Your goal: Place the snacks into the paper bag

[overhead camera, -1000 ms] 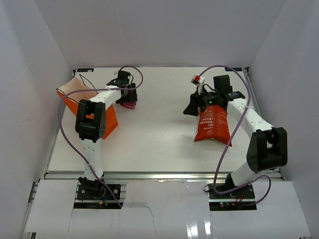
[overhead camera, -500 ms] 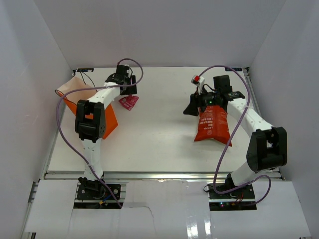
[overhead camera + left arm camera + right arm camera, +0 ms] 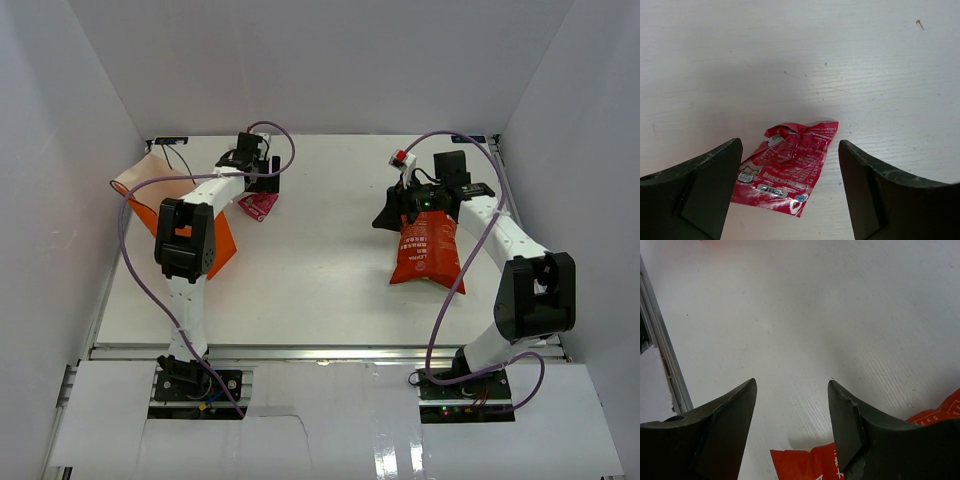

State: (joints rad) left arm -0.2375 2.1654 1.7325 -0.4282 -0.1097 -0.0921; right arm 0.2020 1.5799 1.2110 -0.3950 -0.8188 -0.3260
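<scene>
My left gripper lowers onto the sweet wrapper's crumpled far end (image 3: 264, 199) (image 3: 798, 142) next and closes, as that end lies below it, already between its spread fingers.
The orange paper bag (image 3: 170, 208) lies at the far left with its peach mouth (image 3: 150, 172) facing the back. A small pink-red sweet wrapper (image 3: 258, 206) lies flat on the table just right of it. My left gripper (image 3: 262, 186) hovers above it, open and empty. In the left wrist view the wrapper (image 3: 787, 167) lies between the spread fingers (image 3: 695, 192) of the left gripper (image 3: 790, 195). The red-orange crisp bag (image 3: 425, 248) lies at the right. My right gripper (image 3: 392, 212) is open over its far end; a bag corner (image 3: 807, 464) shows below the right gripper (image 3: 792, 410). The other snacks are out of view.
White walls close in the table on the left, back and right. A metal rail (image 3: 662, 360) runs along the table edge in the right wrist view. Purple cables (image 3: 270, 135) loop over both arms.
My left gripper has risen off the pink wrapper and shifted slightly; the wrapper stays on the table. The right gripper has edged a little right over the crisp bag.
</scene>
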